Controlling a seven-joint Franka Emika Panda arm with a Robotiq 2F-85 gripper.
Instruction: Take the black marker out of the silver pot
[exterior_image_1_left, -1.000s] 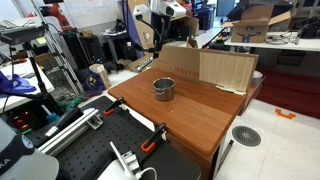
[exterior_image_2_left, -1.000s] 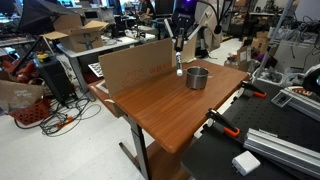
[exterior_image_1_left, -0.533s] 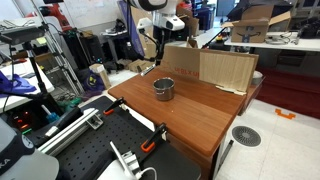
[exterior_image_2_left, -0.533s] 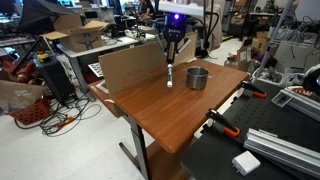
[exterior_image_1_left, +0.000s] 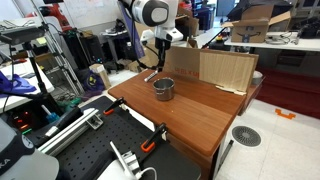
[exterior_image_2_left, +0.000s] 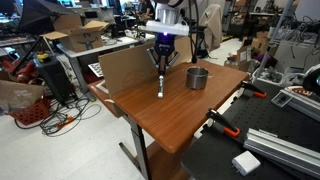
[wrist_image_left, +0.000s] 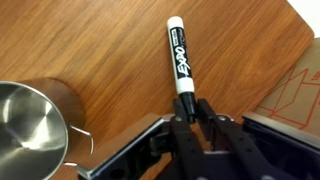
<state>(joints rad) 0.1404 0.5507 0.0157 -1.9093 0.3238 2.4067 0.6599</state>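
Note:
My gripper moves down next toward the clear, bare wood beside the silver pot below it and releases the black marker (wrist_image_left: 179, 58), already outside the pot.
The black marker (wrist_image_left: 179, 58), a white-barrelled pen with a black end, is clamped by that black end in my gripper (wrist_image_left: 190, 108). It hangs white end down over the wooden table, outside the pot. It shows in both exterior views (exterior_image_2_left: 160, 88) (exterior_image_1_left: 151, 73) below the gripper (exterior_image_2_left: 161, 66) (exterior_image_1_left: 156, 62). The silver pot (exterior_image_2_left: 198, 77) (exterior_image_1_left: 163, 89) stands upright on the table beside the gripper, a short gap away. Part of it shows at the lower left of the wrist view (wrist_image_left: 30, 125), and its visible inside is empty.
A cardboard sheet (exterior_image_2_left: 130, 68) (exterior_image_1_left: 212, 68) stands along the wooden table's (exterior_image_2_left: 180, 115) far edge, close to the gripper. Orange clamps (exterior_image_2_left: 224, 125) grip the edge of a black perforated bench (exterior_image_1_left: 90, 150). The bench adjoins the table, and lab clutter surrounds it.
The gripper has carried the marker sideways away from the pot and lower toward the tabletop. The pot has not moved.

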